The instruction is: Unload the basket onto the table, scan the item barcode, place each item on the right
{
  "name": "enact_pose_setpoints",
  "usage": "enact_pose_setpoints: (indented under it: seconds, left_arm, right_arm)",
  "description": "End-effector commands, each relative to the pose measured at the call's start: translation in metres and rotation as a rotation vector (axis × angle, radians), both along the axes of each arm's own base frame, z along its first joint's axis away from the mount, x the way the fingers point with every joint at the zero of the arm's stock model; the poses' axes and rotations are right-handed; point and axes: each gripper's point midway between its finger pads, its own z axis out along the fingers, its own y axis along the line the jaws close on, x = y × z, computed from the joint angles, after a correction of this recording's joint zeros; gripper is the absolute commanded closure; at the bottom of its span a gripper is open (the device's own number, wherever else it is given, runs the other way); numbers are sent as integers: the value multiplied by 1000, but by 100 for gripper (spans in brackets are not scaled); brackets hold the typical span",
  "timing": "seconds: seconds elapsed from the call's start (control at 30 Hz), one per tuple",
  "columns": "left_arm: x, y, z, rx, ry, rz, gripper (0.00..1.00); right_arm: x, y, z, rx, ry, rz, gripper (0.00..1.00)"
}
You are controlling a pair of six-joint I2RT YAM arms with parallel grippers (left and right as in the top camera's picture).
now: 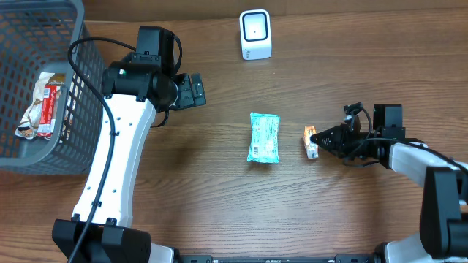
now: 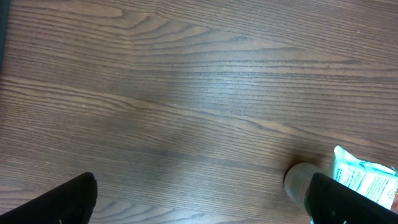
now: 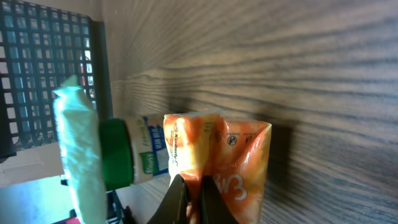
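Note:
The bare wood (image 1: 300, 149) beside the teal packet is close below my right gripper's fingers, so it needs to lower slightly next and release the small orange packet.
A small orange packet (image 1: 311, 140) is pinched at its edge by my right gripper (image 1: 319, 138), right of the table's middle. The right wrist view shows the jaws (image 3: 194, 199) shut on the orange foil (image 3: 224, 155). A green and white labelled part (image 3: 134, 152) shows beside it, and I can make out no barcode. The white scanner (image 1: 255, 34) stands at the back centre. My left gripper (image 1: 196, 90) hovers open over bare wood at the left. In the left wrist view its fingers (image 2: 62, 200) are wide apart with nothing between them.
A teal packet (image 1: 264, 136) lies flat just left of the orange one, and its corner shows in the left wrist view (image 2: 367, 177). A grey mesh basket (image 1: 73, 88) at the far left holds a wrapped snack (image 1: 42, 102).

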Motion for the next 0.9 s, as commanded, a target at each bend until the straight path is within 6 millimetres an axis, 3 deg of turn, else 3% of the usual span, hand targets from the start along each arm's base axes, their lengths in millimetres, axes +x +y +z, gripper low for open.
enact_pose_setpoints:
  seconds: [0.0, 0.37, 0.87]
  left_arm:
    - [2, 2, 6, 8, -18, 8, 0]
    - [2, 2, 6, 8, -18, 7, 0]
    - [2, 2, 6, 8, -18, 7, 0]
  right_arm:
    - [-5, 3, -17, 39, 40, 20, 96]
    - [-2, -6, -24, 46, 55, -6, 92]
    - [-1, -5, -18, 70, 45, 2, 60]
